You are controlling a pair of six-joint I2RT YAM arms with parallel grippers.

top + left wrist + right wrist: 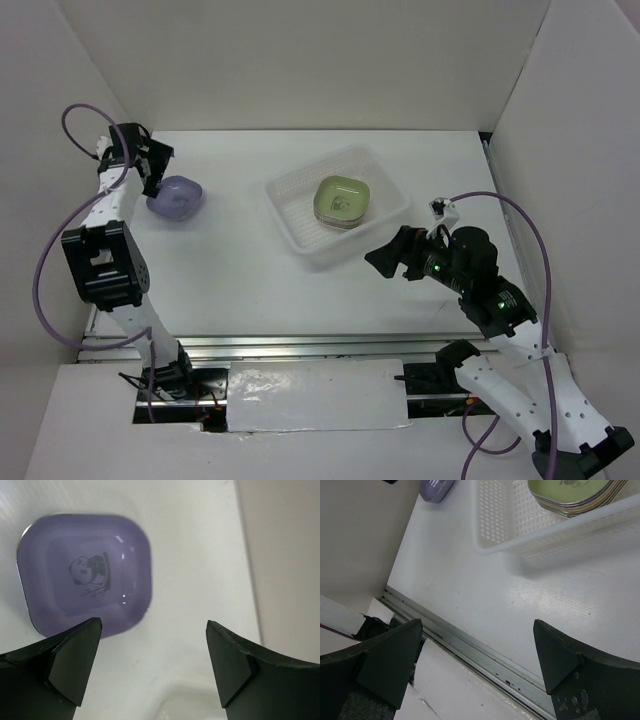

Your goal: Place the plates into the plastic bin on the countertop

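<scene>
The near rim of the purple plate is lower and farther back, outside my fingers. I will move my left gripper back and down next, so that my fingers are on both sides of that rim.
A purple plate with a panda mark lies on the white countertop at the far left; it also shows in the left wrist view and the right wrist view. My left gripper is open and empty, just beside and above that plate. The plastic bin stands mid-table and holds a stack of several plates with a green plate on top; the right wrist view shows the bin and the stack. My right gripper is open and empty, to the right of the bin's near corner.
White walls enclose the table on the left, back and right. A metal rail runs along the front edge and shows in the right wrist view. The left wall stands close to the left gripper.
</scene>
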